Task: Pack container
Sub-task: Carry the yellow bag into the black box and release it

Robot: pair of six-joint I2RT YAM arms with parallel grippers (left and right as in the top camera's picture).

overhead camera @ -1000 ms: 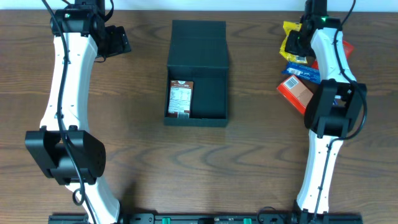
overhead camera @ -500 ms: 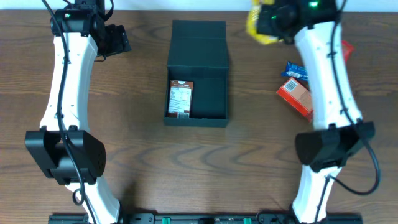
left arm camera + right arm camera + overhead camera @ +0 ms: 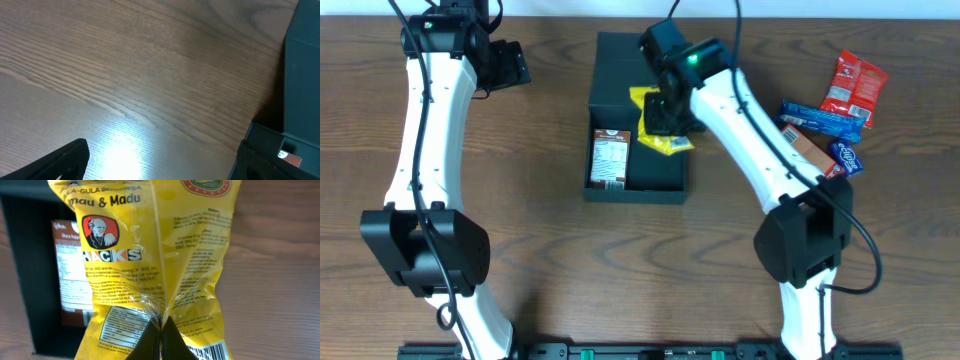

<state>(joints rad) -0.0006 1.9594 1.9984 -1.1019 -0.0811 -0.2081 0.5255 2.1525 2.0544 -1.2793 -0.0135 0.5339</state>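
Next I should move my right gripper back and down into the container's bare half (image 3: pixel 656 170) and release the candy bag there, since the brown snack packet fills the other.
The dark teal-black container (image 3: pixel 665 180) lies open at mid-table with its flap lid (image 3: pixel 638 60) laid back. A brown snack packet (image 3: pixel 611 158) lies in its left half; it also shows in the right wrist view (image 3: pixel 70 270). My right gripper (image 3: pixel 665 112) is shut on a yellow candy bag (image 3: pixel 658 128) and holds it above the container's right half. In the right wrist view the fingers (image 3: pixel 161 339) pinch the bag (image 3: pixel 150 255). My left gripper (image 3: pixel 508 66) is open and empty over bare table at the far left; its view shows the container's edge (image 3: pixel 300 75).
Loose snacks lie at the right: a red packet (image 3: pixel 853 82), a blue bar (image 3: pixel 820 120), a small blue packet (image 3: pixel 847 157) and a red-orange carton (image 3: pixel 808 150). The wooden table (image 3: pixel 550 240) surrounds the container.
My right arm has swung left from the snack pile at the far right, carrying the yellow bag to above the container. The left arm has not moved.
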